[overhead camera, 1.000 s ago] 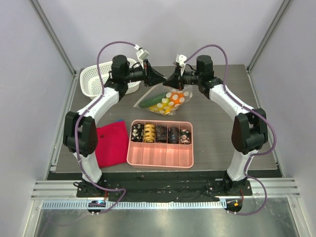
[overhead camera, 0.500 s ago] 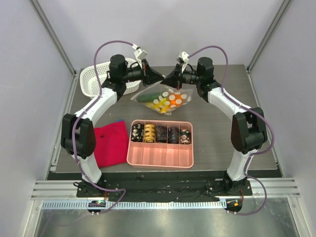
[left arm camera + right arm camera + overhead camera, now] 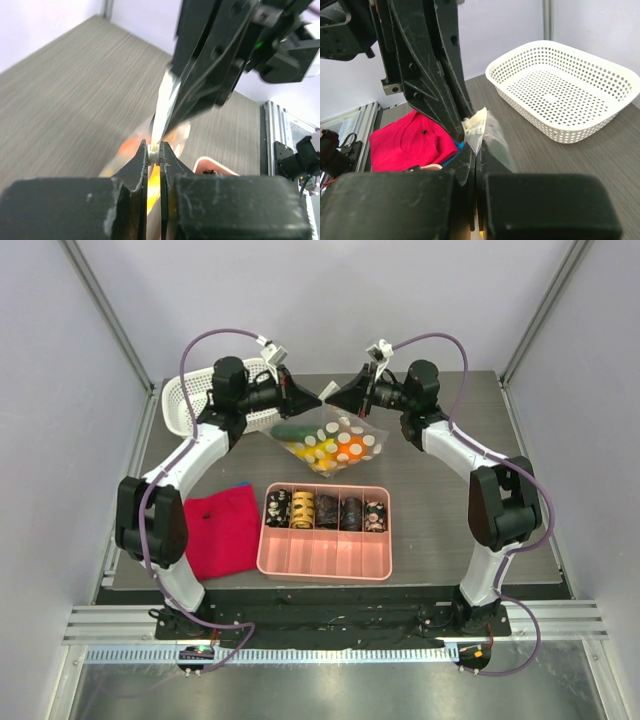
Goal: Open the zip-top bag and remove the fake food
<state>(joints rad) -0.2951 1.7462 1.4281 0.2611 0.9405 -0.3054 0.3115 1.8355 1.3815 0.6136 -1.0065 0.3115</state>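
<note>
I should pull my left gripper back toward the basket-tray gap, to its left in the top view, to spread the bag's bunched edge, then release it.
The zip-top bag (image 3: 335,443), clear with cream oval spots, hangs above the table between both grippers. Inside it I see the fake food: a green piece (image 3: 292,431), yellow pieces (image 3: 310,451) and an orange piece (image 3: 349,439). My left gripper (image 3: 320,396) is shut on the bag's top edge from the left; in the left wrist view its jaws (image 3: 156,152) pinch the white zip strip (image 3: 162,107). My right gripper (image 3: 329,397) is shut on the same edge from the right; in the right wrist view (image 3: 474,150) it pinches the clear plastic (image 3: 479,129).
A white lattice basket (image 3: 190,400) stands at the back left and shows in the right wrist view (image 3: 565,85). A pink tray (image 3: 325,545) holds dark patterned cylinders (image 3: 325,510) in front of the bag. A red cloth (image 3: 222,530) lies at the front left.
Both grippers are holding the bag off the table. The bag now hangs more upright, and the two grippers' tips stay close together at its top edge.
</note>
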